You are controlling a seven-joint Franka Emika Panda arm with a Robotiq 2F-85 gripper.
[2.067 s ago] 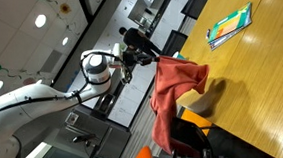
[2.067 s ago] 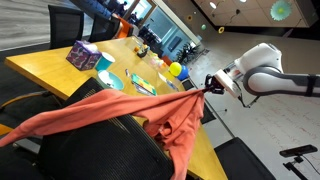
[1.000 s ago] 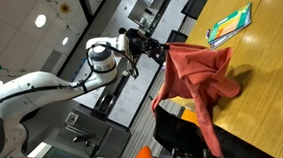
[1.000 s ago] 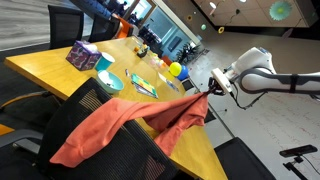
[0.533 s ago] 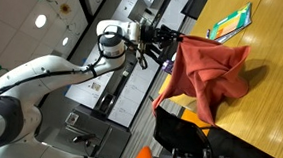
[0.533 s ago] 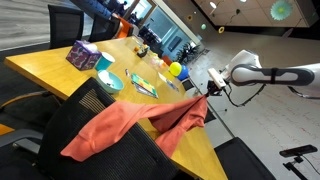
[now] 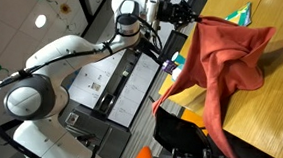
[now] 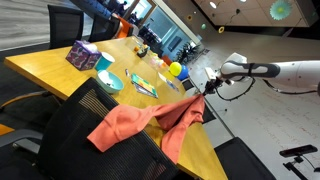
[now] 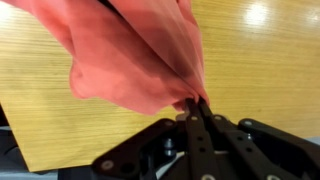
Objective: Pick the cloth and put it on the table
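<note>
My gripper pulls the cloth's bunched corner farther from the black chair next, turning over the wooden table (image 9: 235, 84). The cloth's trailing end still hangs past the table's edge.
The red-orange cloth (image 7: 228, 55) hangs stretched from my gripper (image 7: 193, 16) over the edge of the wooden table (image 7: 276, 93). In an exterior view the cloth (image 8: 150, 118) drapes from the gripper (image 8: 205, 89) down over the black chair (image 8: 75, 135) at the table (image 8: 60, 65) edge. In the wrist view the gripper (image 9: 192, 103) is shut on a bunched corner of the cloth (image 9: 130, 50), held above the table top (image 9: 270, 70).
A green book (image 7: 238, 13) lies on the table past the cloth. On the table also sit a purple box (image 8: 82, 55), a teal bowl (image 8: 110, 83), a green book (image 8: 142, 85) and a yellow ball (image 8: 175, 69). A grey cabinet (image 7: 106, 92) stands beside the arm.
The gripper has carried the cloth over the table edge. More of the cloth has slid off the chair and now hangs over the table.
</note>
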